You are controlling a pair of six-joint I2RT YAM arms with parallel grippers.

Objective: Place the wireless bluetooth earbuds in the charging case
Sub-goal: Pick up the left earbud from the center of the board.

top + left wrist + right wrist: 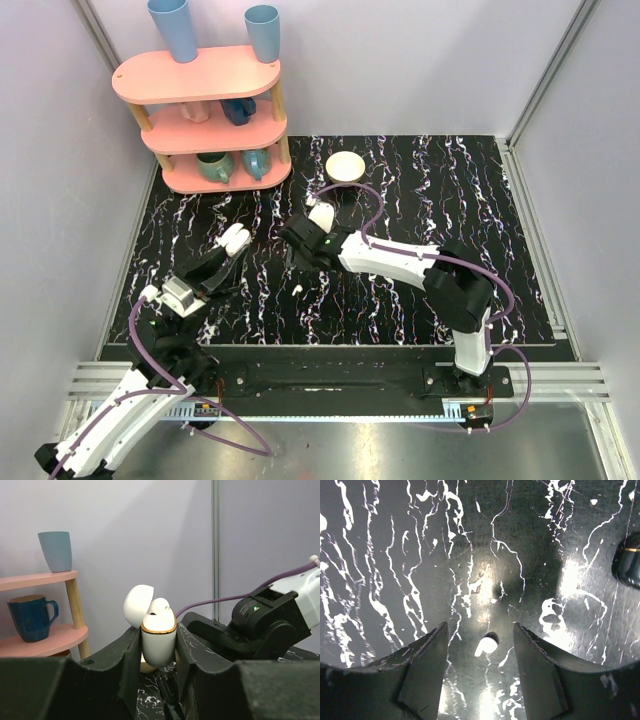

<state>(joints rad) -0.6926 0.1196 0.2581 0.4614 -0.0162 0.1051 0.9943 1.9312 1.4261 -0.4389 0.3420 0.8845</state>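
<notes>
The second earbud's rounded end [298,289] [489,643] is below the gap between my fingers, so my right gripper should go down open toward the tabletop and close on it.
My left gripper [232,243] is shut on the white charging case [159,641], holding it upright above the table with its lid [137,605] flipped open. One white earbud [160,607] sits in the top of the case. The case also shows in the top view [234,238]. My right gripper [480,630] is open and points down at the marble table. The second earbud [486,644] lies on the table between its two fingers, touching neither. In the top view the right gripper [297,250] is just right of the case.
A pink shelf [205,85] with mugs and blue cups stands at the back left. A round white bowl [345,166] sits at the back centre. A dark glossy block [627,565] lies at the right edge of the right wrist view.
</notes>
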